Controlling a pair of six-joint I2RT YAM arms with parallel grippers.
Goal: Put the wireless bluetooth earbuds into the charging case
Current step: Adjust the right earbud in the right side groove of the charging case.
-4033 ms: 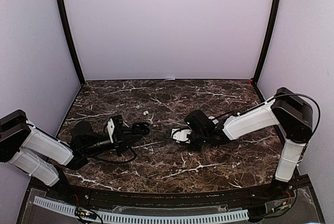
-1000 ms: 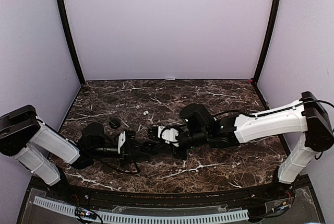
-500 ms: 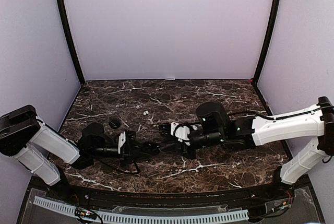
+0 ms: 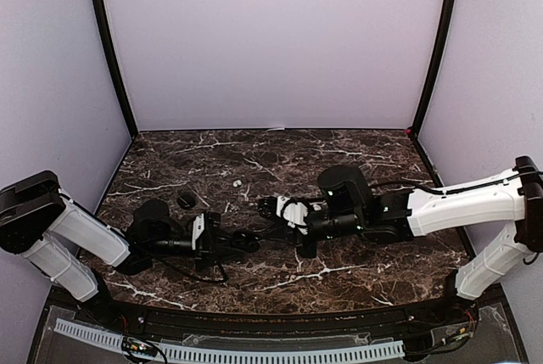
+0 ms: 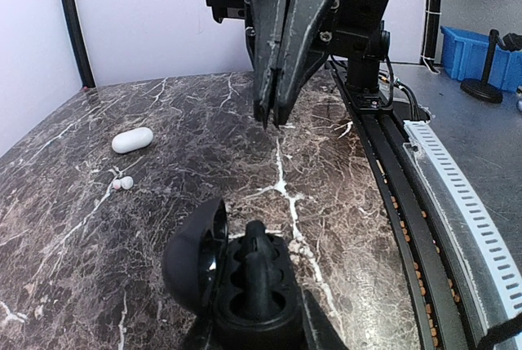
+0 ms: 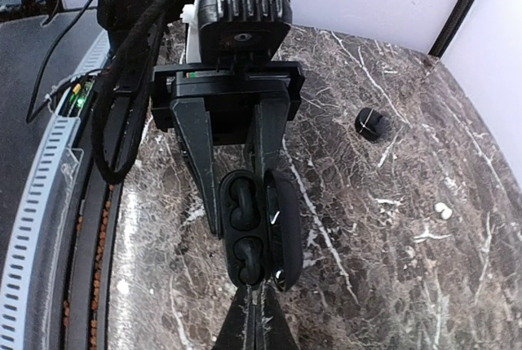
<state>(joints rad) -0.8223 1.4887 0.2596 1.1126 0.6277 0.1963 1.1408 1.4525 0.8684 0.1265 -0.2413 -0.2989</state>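
Both hollows of the case hold earbuds, so my left gripper will next move the case left and slightly up in the top view and release it on the marble by the black piece.
A black charging case [image 5: 259, 293] lies open, its lid [image 5: 194, 250] swung to the left, and my left gripper [image 4: 242, 241] is shut on its body. Dark rounded shapes that look like black earbuds [image 6: 245, 232] sit in its two wells; one part stands up in the middle. Just beyond the case my right gripper [image 4: 265, 206] hangs shut, with nothing showing between its fingertips [image 5: 272, 115]. A tiny white earbud [image 4: 237, 183] lies on the marble behind the case, and it also shows in the wrist views [image 5: 124, 183] [image 6: 443, 211].
A small rounded black piece [image 4: 185, 201] rests on the marble left of the case and behind the left arm. A white oval case [image 5: 132, 139] lies further back. The table's front rail [image 5: 383, 203] runs close along the near side.
My right gripper has drawn back to the right from over the open case and now hangs shut just clear of it. The left gripper and case have shifted and come down a little.
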